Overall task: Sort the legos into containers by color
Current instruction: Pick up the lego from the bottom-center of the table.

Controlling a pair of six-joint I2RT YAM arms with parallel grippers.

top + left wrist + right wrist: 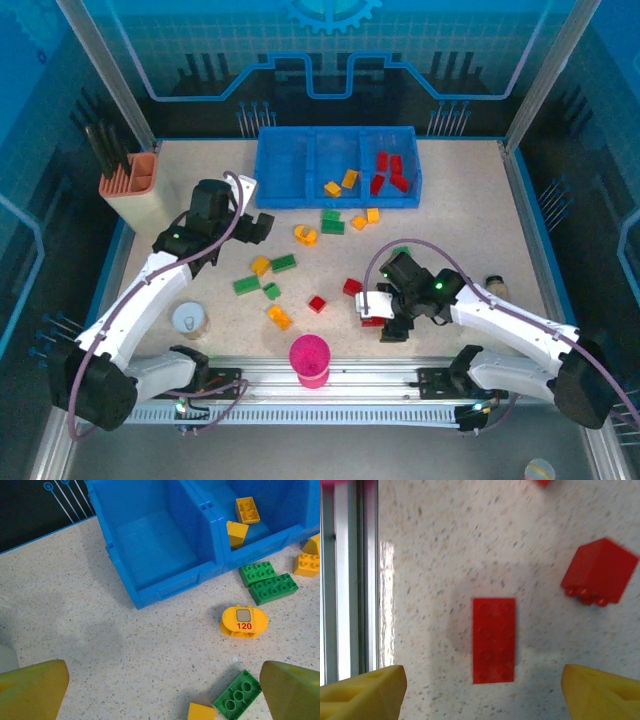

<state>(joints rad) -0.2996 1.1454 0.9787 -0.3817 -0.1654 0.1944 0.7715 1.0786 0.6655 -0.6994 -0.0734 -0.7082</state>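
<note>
The robot's right gripper needs to go down next with its open fingers on both sides of the long sides of the flat red brick, since that brick is below it, between its fingers.
The blue tray stands at the back; its left compartment is empty, the middle one holds orange-yellow legos, the right one red legos. Loose green, orange and red legos lie scattered mid-table. My left gripper hangs open over bare table, near a yellow piece marked 120 and a green brick. My right gripper is open above a flat red brick, its fingers wide on either side; another red brick lies beyond.
A pink ribbed cup stands at the near edge by the metal rail. A peach tool holder is at the back left. A small white round object sits near the left arm, and a small pale object at the right.
</note>
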